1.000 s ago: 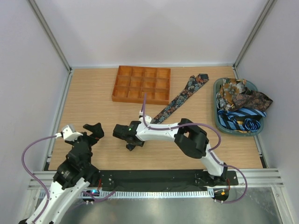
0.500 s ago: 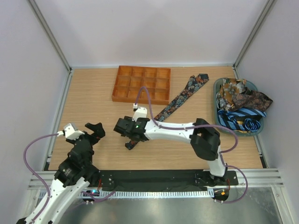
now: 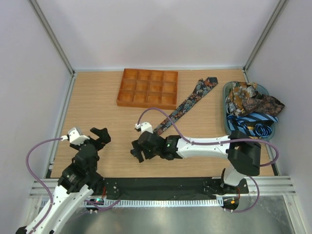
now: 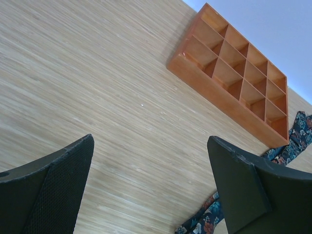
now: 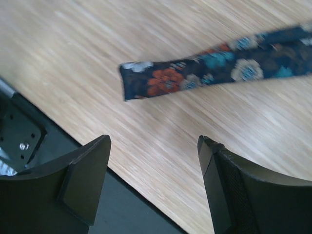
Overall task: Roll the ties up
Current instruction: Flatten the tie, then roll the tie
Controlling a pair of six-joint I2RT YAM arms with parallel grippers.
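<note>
The tie's folded end lies flat below my open right gripper. I need to lower the gripper and move it to the left in the top view, onto that end of the tie.
One floral tie [image 3: 187,102] lies flat and diagonal on the wooden table, its wide pointed end near the basket. Its narrow end runs under my right arm. In the right wrist view the tie [image 5: 219,63] ends just ahead of my right gripper [image 5: 153,141], which is open, empty and apart from it. In the top view the right gripper [image 3: 137,155] hovers near the table's front edge. My left gripper [image 3: 101,134] is open and empty at the front left. In its own view the left gripper [image 4: 151,140] faces bare table, with the tie [image 4: 204,222] off at the bottom right.
An orange gridded tray [image 3: 146,103] stands at the back middle and also shows in the left wrist view [image 4: 219,95]. A teal basket [image 3: 228,123] at the right holds several bunched ties [image 3: 253,100], floral and blue-striped. The black base strip [image 5: 29,131] runs along the near edge.
My right arm has swung lower and stretched out, and its gripper has moved toward the near edge over the tie's narrow end. The left gripper has barely moved.
</note>
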